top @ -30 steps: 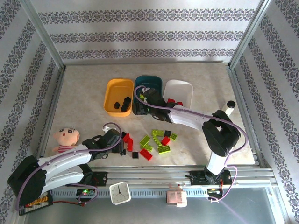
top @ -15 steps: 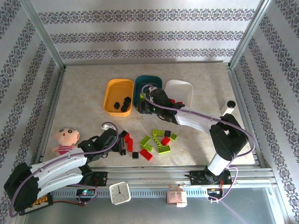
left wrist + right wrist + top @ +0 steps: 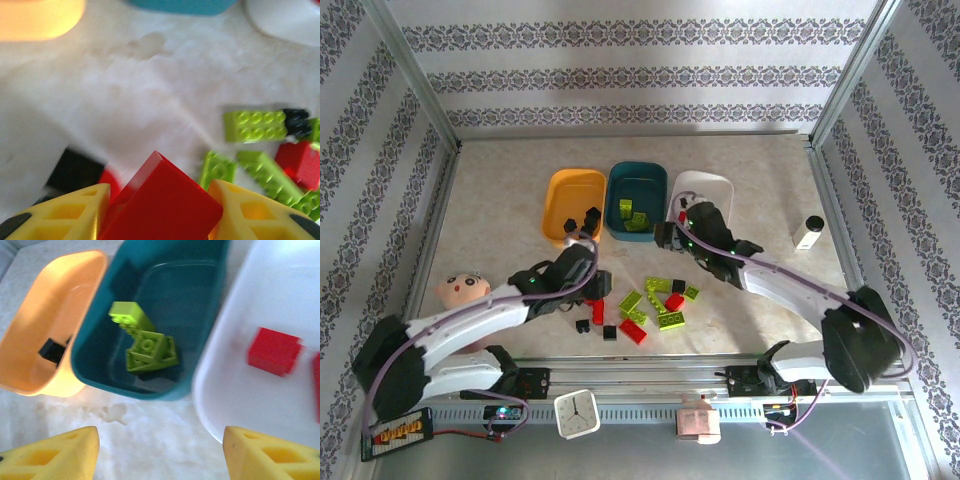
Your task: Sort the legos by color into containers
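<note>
The red lego should go outward past the teal tray's near edge: my left gripper should carry it over the white tray [image 3: 712, 186] [image 3: 289, 18] and let it go, because red legos are there.
My left gripper [image 3: 592, 280] [image 3: 160, 217] is shut on a red lego [image 3: 161, 202], held tilted between its yellow fingers [image 3: 65, 212] above the table. Loose lime, red and black legos [image 3: 658, 300] [image 3: 255, 125] lie to its right. My right gripper [image 3: 666, 236] [image 3: 160, 455] hangs open and empty over bare table, just in front of the gap between the teal tray [image 3: 638, 178] [image 3: 95, 345] and the white tray [image 3: 712, 186] [image 3: 225, 365]. Lime legos [image 3: 147, 347] lie in the teal tray, red legos [image 3: 274, 351] in the white one, black legos [image 3: 51, 350] in the orange-yellow tray [image 3: 558, 200] [image 3: 35, 315].
A white cylinder with a black cap [image 3: 808, 233] stands at the right. A small doll [image 3: 465, 290] lies at the left beside my left arm. A clock [image 3: 578, 412] sits on the front rail. Metal frame posts and patterned walls enclose the table.
The left gripper closed on a red lego and moved up and right with it. The right gripper swung right from above the teal tray, and lime legos now show in that tray.
</note>
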Motion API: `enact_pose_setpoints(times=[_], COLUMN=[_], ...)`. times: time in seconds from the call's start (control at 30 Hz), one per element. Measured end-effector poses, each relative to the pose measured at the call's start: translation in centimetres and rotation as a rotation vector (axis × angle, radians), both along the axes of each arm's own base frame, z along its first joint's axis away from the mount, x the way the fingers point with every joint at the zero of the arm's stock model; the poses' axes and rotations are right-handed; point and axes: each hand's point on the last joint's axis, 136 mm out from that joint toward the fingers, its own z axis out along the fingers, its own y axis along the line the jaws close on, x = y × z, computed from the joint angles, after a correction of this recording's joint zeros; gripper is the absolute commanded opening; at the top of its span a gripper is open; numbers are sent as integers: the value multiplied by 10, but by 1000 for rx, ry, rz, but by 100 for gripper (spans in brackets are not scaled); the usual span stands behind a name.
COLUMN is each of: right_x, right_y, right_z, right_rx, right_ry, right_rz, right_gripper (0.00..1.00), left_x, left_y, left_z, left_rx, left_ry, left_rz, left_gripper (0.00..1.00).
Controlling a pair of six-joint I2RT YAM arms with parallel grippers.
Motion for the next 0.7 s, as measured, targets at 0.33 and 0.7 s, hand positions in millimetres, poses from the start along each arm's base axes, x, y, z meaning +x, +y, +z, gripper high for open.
enact_pose_setpoints(times=[0.33, 0.7], right_x=[-35, -64], right_y=[-58, -96], right_z=[23, 31], right_rx=[-17, -27], right_ry=[-87, -144], right_rz=[-133, -210], right_gripper=[67, 71], left_x=[108, 193], left_y=[-126, -225], left_z=[37, 32], left_rx=[-91, -217], left_ry=[-85, -95], left_rz=[-156, -237], left_gripper=[30, 39])
